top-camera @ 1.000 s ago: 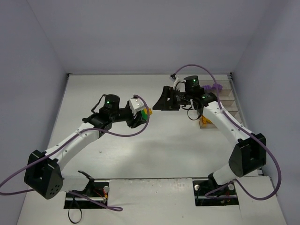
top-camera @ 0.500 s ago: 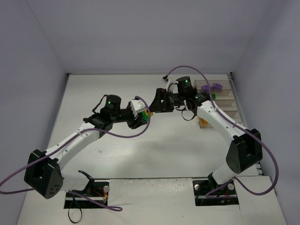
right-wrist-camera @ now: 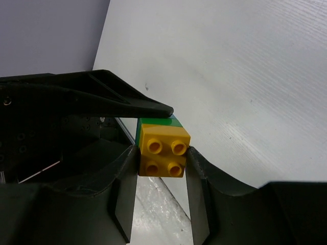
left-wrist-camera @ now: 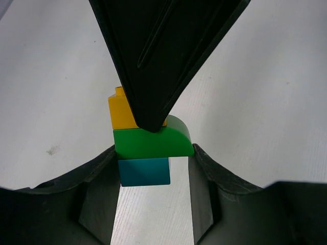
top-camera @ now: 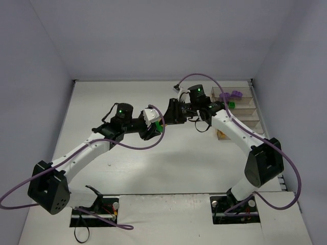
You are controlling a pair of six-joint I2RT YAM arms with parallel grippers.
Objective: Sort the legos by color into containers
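Note:
I need to pull the orange brick in my right gripper away next, carry it to the right in the top view and release it into the near container, since orange lies there.
My left gripper (top-camera: 156, 125) is shut on a small stack of legos held above the table: a green rounded brick (left-wrist-camera: 152, 141) sits between its fingers, with a teal brick (left-wrist-camera: 144, 171) on one side and an orange brick (left-wrist-camera: 121, 111) on the other. My right gripper (top-camera: 167, 115) meets it tip to tip. In the right wrist view its fingers (right-wrist-camera: 196, 168) press both sides of the orange brick (right-wrist-camera: 162, 150), with the green one just behind. The containers (top-camera: 244, 113) stand at the right edge; two purple bricks (top-camera: 233, 95), a green one (top-camera: 231, 104) and an orange one (top-camera: 223, 133) show there.
The right gripper's black finger (left-wrist-camera: 163, 51) fills the top of the left wrist view. The left gripper's finger (right-wrist-camera: 102, 94) crosses the right wrist view. Walls close the table at the back and sides. The arm bases (top-camera: 153, 209) stand at the near edge.
My right gripper has moved left from the containers to the stack in my left gripper and now has the orange brick between its fingers. The left gripper has barely moved.

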